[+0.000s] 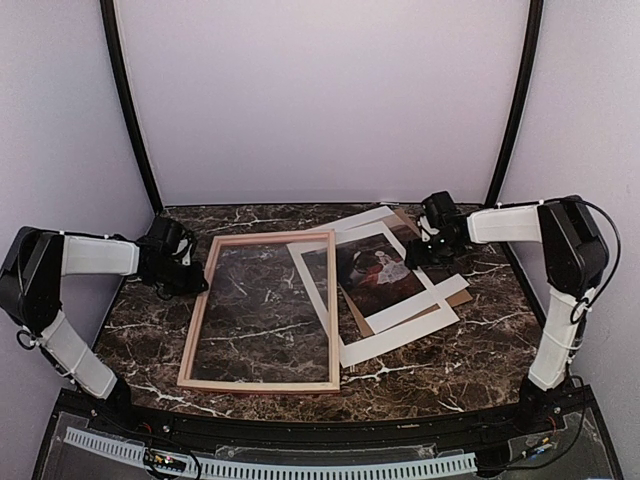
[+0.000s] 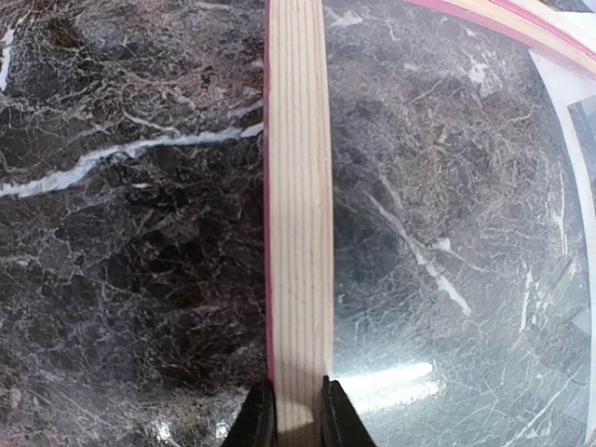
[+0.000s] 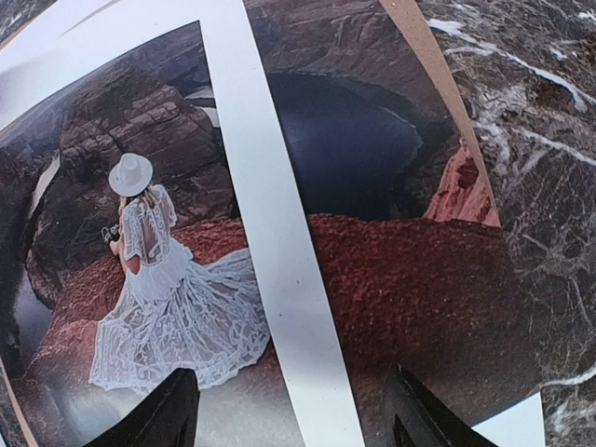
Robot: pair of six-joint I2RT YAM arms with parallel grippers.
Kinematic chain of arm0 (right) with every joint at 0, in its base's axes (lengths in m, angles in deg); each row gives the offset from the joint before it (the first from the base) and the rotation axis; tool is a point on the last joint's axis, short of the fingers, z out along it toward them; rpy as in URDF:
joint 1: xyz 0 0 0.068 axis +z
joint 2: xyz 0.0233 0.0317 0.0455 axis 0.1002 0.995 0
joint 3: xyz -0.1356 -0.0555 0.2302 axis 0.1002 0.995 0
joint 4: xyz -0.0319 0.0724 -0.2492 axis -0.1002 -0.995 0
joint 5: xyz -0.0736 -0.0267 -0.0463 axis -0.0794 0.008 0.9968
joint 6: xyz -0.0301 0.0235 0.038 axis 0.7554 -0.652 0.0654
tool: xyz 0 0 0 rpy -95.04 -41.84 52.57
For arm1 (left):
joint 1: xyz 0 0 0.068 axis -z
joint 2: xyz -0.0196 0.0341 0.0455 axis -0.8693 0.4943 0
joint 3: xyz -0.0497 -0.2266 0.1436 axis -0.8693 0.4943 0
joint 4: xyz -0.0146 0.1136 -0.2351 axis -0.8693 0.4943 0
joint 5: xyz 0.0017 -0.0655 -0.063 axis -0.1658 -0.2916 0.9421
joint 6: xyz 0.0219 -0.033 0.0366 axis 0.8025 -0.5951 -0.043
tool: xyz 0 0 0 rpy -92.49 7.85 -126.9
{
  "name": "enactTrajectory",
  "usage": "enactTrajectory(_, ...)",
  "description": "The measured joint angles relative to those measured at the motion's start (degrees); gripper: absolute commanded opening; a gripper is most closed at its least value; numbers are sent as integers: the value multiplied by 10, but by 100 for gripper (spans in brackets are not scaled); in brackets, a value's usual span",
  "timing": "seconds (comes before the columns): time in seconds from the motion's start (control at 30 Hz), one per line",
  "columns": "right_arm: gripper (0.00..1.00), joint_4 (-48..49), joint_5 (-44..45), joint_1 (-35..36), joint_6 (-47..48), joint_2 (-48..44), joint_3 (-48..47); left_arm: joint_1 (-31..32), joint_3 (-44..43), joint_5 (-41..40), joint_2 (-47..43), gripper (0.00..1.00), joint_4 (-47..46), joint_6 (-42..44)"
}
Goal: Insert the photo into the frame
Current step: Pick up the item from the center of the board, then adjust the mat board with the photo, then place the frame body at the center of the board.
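Observation:
My left gripper drags the frame (image 1: 197, 330) to the left in the top view, away from the photo (image 1: 378, 272) next, because the frame's opposite bar overlaps the border sheet.
The frame (image 1: 197, 330) lies flat at centre-left, pale wood back up, a pink edge showing on its rail in the left wrist view (image 2: 298, 186). My left gripper (image 1: 185, 268) is shut on the frame's left rail near the far corner; its fingertips (image 2: 298, 396) pinch the wood from both sides. The photo (image 1: 378, 272) lies right of the frame, a white-dressed figure at its centre (image 3: 168, 279). My right gripper (image 1: 425, 250) hovers open just over the photo's far right part, fingertips (image 3: 293, 410) spread wide and holding nothing.
A white strip (image 3: 270, 233) of a white border sheet (image 1: 400, 335) crosses over the photo, and its left side runs under the frame's right rail. Brown hardboard (image 3: 438, 93) lies under the photo. The frame's glass (image 2: 447, 233) shows the dark marble table (image 1: 150, 330) through it.

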Motion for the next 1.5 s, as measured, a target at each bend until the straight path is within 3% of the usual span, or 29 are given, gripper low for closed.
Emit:
enactTrajectory(0.47,62,-59,7,-7,76,64,-57,-24,-4,-9,-36,0,24,11)
enactTrajectory(0.97,26,-68,9,-24,98,59,-50,-63,-43,-119,-41,0,134,31)
enactTrajectory(1.23,18,-69,-9,-56,83,28,-13,-75,-57,-133,-37,0,155,38)
enactTrajectory(1.5,17,-70,-39,-75,64,-12,37,-75,-60,-103,14,5,128,38)
